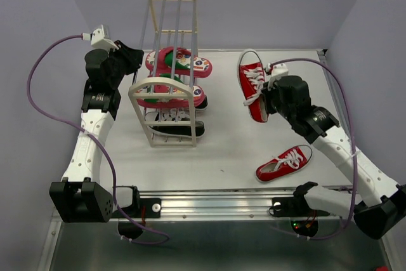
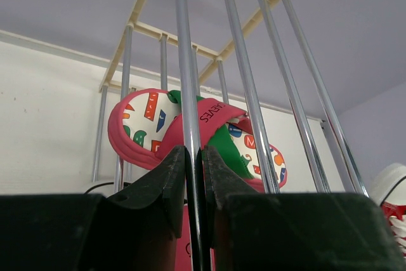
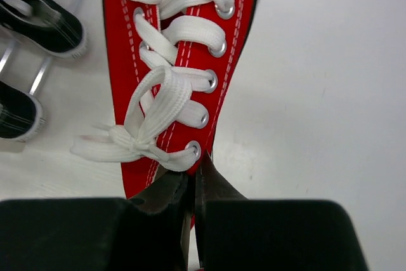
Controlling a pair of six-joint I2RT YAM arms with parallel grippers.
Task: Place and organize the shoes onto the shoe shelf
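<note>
Next, the right gripper swings, turning, over the shelf's empty top rods and releases the sneaker crosswise, since the rods lie to the gripper's left in the top view.
The shoe shelf [image 1: 163, 91] stands left of centre, cream arched ends joined by silver rods. Two pink flip-flops [image 1: 181, 63] lie on its middle tier and the black sneakers [image 1: 179, 123] on the bottom tier. My left gripper [image 1: 133, 56] is at the shelf's left side, shut on one silver rod [image 2: 190, 125]; a flip-flop [image 2: 212, 125] shows behind it. My right gripper [image 1: 266, 96] is shut on the collar edge of a red sneaker [image 1: 252, 82], held above the table right of the shelf. In the right wrist view the sneaker [image 3: 177, 61] points away from my gripper [image 3: 193, 179]. The other red sneaker [image 1: 284, 164] lies on the table at the front right.
The black sneakers [image 3: 44, 23] show at the left edge of the right wrist view. The white table [image 1: 222, 144] ends at a metal rail [image 1: 216, 204] in front. Purple cables run along both arms. Walls close the back and both sides.
</note>
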